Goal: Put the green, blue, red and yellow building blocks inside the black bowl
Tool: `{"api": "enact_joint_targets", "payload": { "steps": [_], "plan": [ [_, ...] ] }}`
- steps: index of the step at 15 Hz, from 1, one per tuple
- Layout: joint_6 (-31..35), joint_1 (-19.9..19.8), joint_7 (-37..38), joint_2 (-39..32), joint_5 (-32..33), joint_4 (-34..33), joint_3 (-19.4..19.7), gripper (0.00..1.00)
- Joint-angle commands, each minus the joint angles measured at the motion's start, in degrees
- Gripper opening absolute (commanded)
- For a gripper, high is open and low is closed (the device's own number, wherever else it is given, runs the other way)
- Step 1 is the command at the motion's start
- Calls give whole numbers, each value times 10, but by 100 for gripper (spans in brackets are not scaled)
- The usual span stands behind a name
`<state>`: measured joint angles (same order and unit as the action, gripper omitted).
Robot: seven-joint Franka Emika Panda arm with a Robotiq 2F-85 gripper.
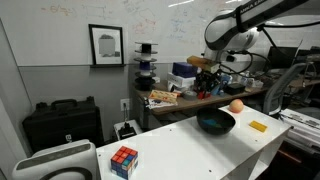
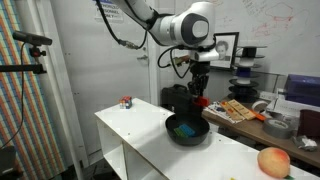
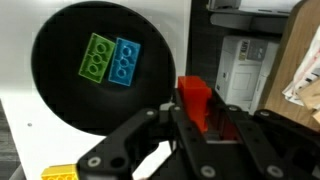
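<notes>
My gripper has the red block hanging high near the bowl's rim, so next it needs to move down and in from there toward the bowl's empty bottom beside the blue block.
My gripper is shut on the red block and hangs above the black bowl, near its edge. The green block and the blue block lie side by side inside the bowl. On the white table just outside the bowl's rim lies the flat yellow block. In both exterior views the gripper holds the red block well above the bowl. The yellow block lies beside the bowl.
A peach rests on the white table near the bowl. A multicoloured puzzle cube stands at the table's other end. Cluttered desks and shelves stand beyond the table.
</notes>
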<state>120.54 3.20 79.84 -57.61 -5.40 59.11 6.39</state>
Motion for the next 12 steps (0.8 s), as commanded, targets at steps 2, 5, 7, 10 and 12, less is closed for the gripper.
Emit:
{"api": "enact_joint_targets", "payload": {
  "steps": [2,5,7,10,12],
  "plan": [
    [-68,-18,-51,32,-10,45,-24,10],
    [-104,-25,-97,12,-4,28,-27,14],
    [-107,-25,-124,-5,3,15,-22,54],
    [-95,-30,-163,-9,-3,16,-24,76],
    [-83,-29,-156,-2,-7,25,-16,91]
  ]
}}
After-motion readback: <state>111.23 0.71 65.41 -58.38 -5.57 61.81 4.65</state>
